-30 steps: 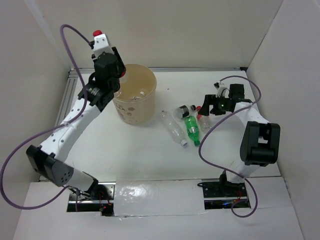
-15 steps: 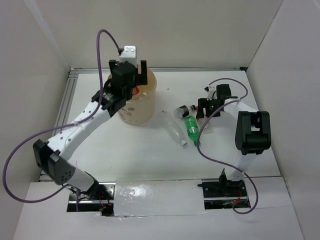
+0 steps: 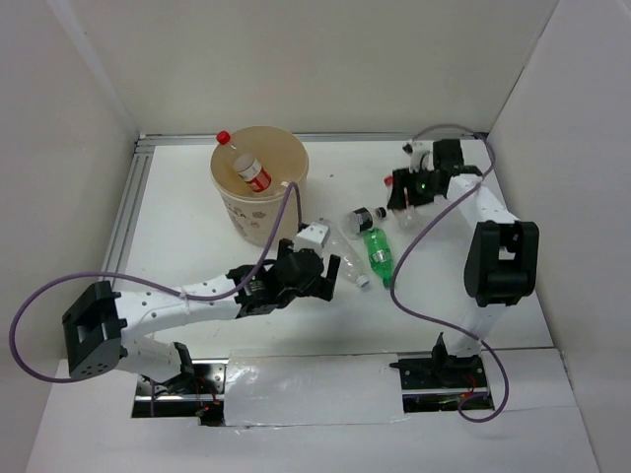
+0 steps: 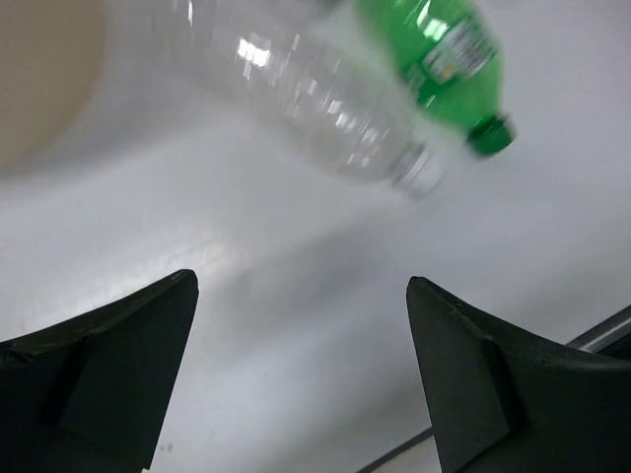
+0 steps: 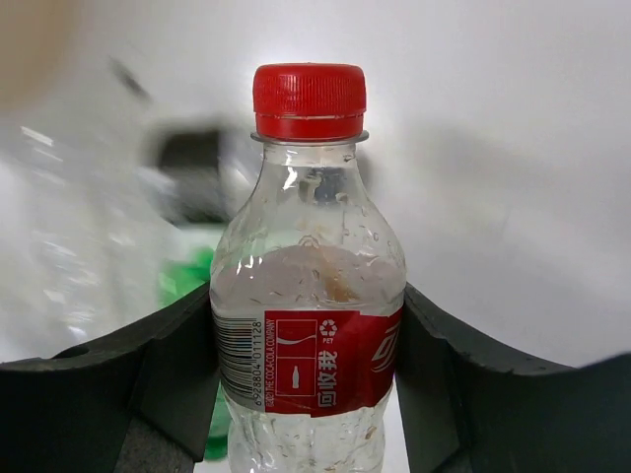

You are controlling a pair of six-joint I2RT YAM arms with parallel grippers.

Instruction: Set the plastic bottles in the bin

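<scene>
The bin's rim stands high, so next my right gripper should rise, then shift left in the top view to release the bottle over the bin's opening (image 3: 276, 160).
The tan bin (image 3: 266, 222) stands at the back left, and a red-capped bottle (image 3: 251, 172) lies tilted in its mouth with the cap over the rim. My left gripper (image 3: 320, 278) (image 4: 301, 284) is open and empty, low over the table just short of a clear bottle (image 3: 342, 260) (image 4: 315, 94). Next to that lie a green bottle (image 3: 378, 251) (image 4: 444, 54) and a dark-labelled one (image 3: 365, 217). My right gripper (image 3: 399, 192) (image 5: 308, 330) is shut on a clear red-capped bottle (image 5: 311, 296) at its red label, both fingers pressing its sides.
White walls enclose the table on the left, back and right. An aluminium rail (image 3: 133, 197) runs along the left edge. The bin's wall (image 4: 39, 69) shows at the upper left of the left wrist view. Purple cables (image 3: 414, 266) loop off both arms.
My left gripper opened over the bin, left the bottle there and swung down to the table beside the clear bottle. My right gripper closed on the red-capped bottle and drew back with it.
</scene>
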